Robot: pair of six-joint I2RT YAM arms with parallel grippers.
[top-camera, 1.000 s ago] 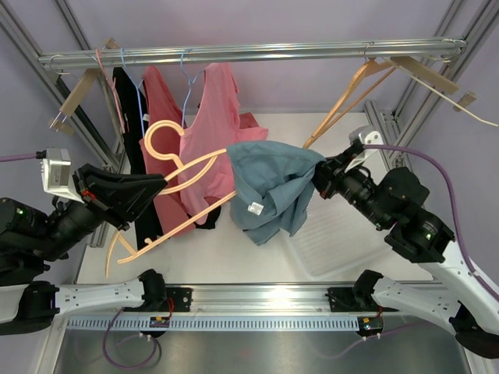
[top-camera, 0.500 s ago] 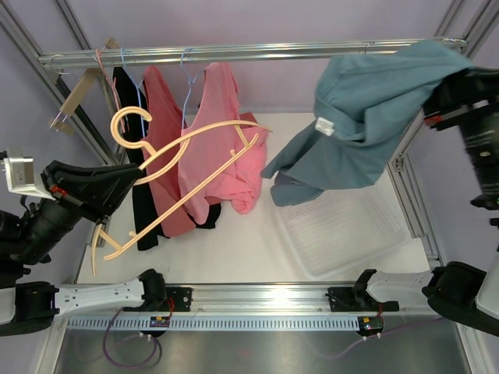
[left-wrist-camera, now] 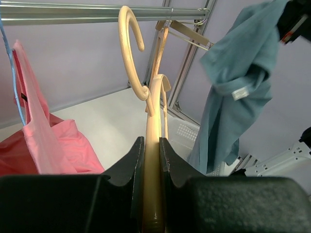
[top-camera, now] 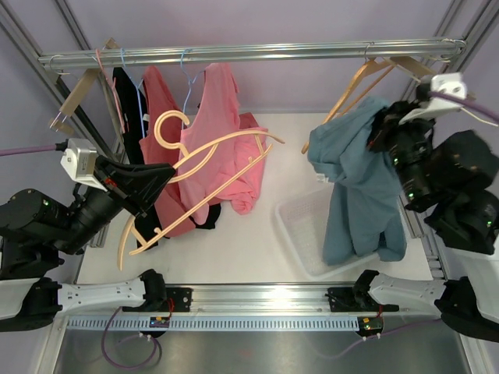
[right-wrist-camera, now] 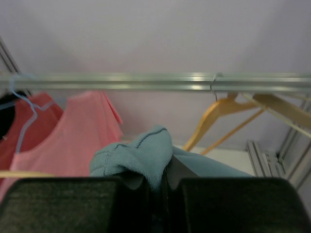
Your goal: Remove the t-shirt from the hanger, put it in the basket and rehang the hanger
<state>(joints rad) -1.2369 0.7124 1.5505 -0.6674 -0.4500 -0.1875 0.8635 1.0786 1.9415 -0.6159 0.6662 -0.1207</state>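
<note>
I need to lower my right gripper next, with its fingers tipping downward, and release the fold of the shirt in the bin, because the clear plastic bin (top-camera: 300, 234) is below the gripper, under the hanging shirt.
The blue-grey t-shirt (top-camera: 359, 187) hangs free from my right gripper (top-camera: 383, 125), which is shut on a bunched fold of it (right-wrist-camera: 141, 155). The shirt dangles over the clear plastic bin (top-camera: 300, 234). It also shows at the right of the left wrist view (left-wrist-camera: 233, 87). My left gripper (top-camera: 160, 178) is shut on the bare pale wooden hanger (top-camera: 207, 175), held off the rail at the left; its hook (left-wrist-camera: 131, 53) curves up ahead of the jaws and its bar (left-wrist-camera: 152, 160) runs between them. Hanger and shirt are apart.
A metal rail (top-camera: 249, 53) crosses the back, with pink and red garments (top-camera: 210, 132) and a black one (top-camera: 129, 125) hanging at the left on thin hangers. Empty wooden hangers (top-camera: 355, 89) hang at the right. Frame posts (top-camera: 78, 117) stand at both sides.
My right gripper has swung the shirt down from high at the right, so it now hangs over the bin. My left gripper has shifted the empty hanger slightly right and up.
</note>
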